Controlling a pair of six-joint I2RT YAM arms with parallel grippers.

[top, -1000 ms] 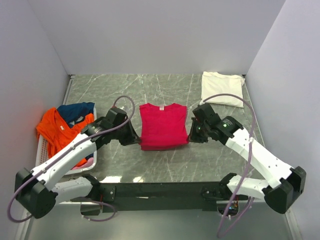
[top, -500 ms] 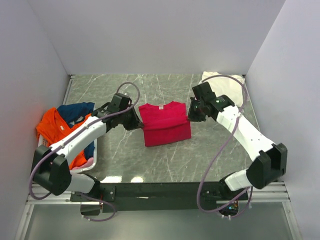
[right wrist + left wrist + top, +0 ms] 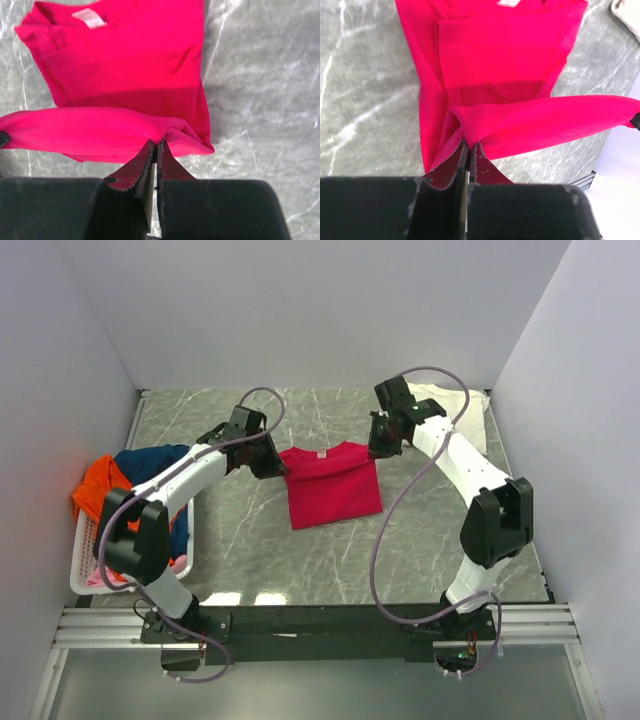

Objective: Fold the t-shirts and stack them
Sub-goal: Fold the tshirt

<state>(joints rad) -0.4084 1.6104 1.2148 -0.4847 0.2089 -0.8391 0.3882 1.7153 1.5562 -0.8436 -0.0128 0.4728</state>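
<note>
The hem goes outward over the shirt's far part [image 3: 147, 17] beside the neck label [image 3: 322, 453] next. My right gripper releases it there, as that part lies outward of the gripper.
A crimson-pink t-shirt [image 3: 332, 492] lies on the marble table's middle, its white neck label [image 3: 322, 453] at the far edge. My left gripper [image 3: 280, 468] is shut on the shirt's left corner, and my right gripper [image 3: 378, 448] is shut on its right corner. The lifted hem stretches between them above the rest of the shirt. In the left wrist view the jaws [image 3: 469, 144] pinch crimson cloth [image 3: 500, 60]. In the right wrist view the jaws [image 3: 156, 144] pinch the same cloth [image 3: 130, 65]. A folded cream-white t-shirt [image 3: 472, 416] rests at the back right, partly behind the right arm.
A white slatted basket [image 3: 85, 578] stands at the left edge, holding an orange tee [image 3: 100, 488] and a navy tee [image 3: 150, 460]. White walls close in the table on the left, back and right. A black rail [image 3: 320, 623] runs along the near edge.
Both grippers have carried the shirt's near hem away from the arms' bases toward the collar, folding it over. The shirt now looks shorter front to back.
</note>
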